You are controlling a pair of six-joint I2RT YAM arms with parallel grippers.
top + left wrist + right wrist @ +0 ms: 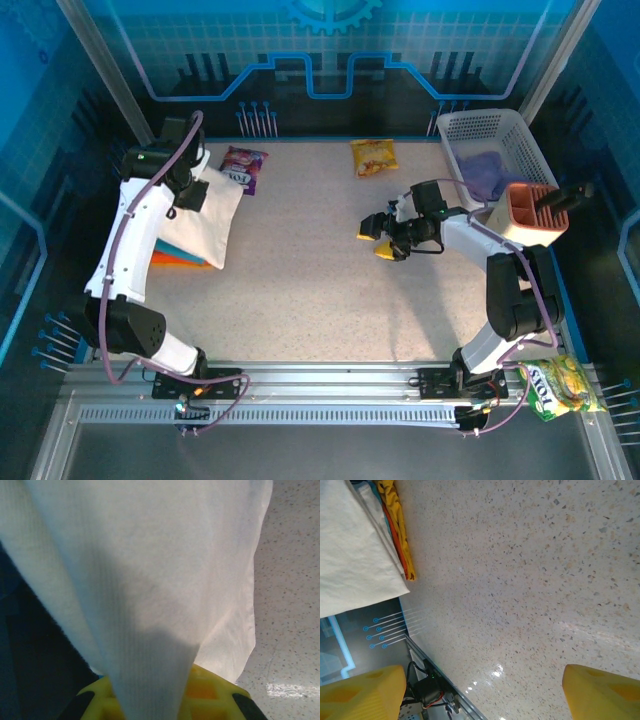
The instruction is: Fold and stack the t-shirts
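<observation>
The teal (pixel 170 246) and orange folded shirts still show uncovered. My left gripper will lay the white edge down over them, away from the purple packet, before it releases.
The folded white t-shirt (pixel 215 222) lies at the table's left side on top of the teal (pixel 170 246) and orange (pixel 178 260) folded shirts. My left gripper (pixel 193 190) is at the white shirt's back edge, shut on it. In the left wrist view the white t-shirt (pixel 150 570) hangs taut out of the left gripper (pixel 165 695), hiding most of its yellow jaws. My right gripper (pixel 380 236) hovers open over bare table at mid-right. The right wrist view shows the right gripper (pixel 480 700) with its fingers wide apart and, far off, the white shirt (pixel 355 555) over the orange shirt (pixel 396 530).
A purple snack packet (pixel 243 167) lies just right of the stack and a yellow one (pixel 374 157) at back centre. A white basket (pixel 520 135) holding purple cloth stands back right, with an orange holder (pixel 535 212) in front. Another packet (pixel 562 386) rests by the right arm's base.
</observation>
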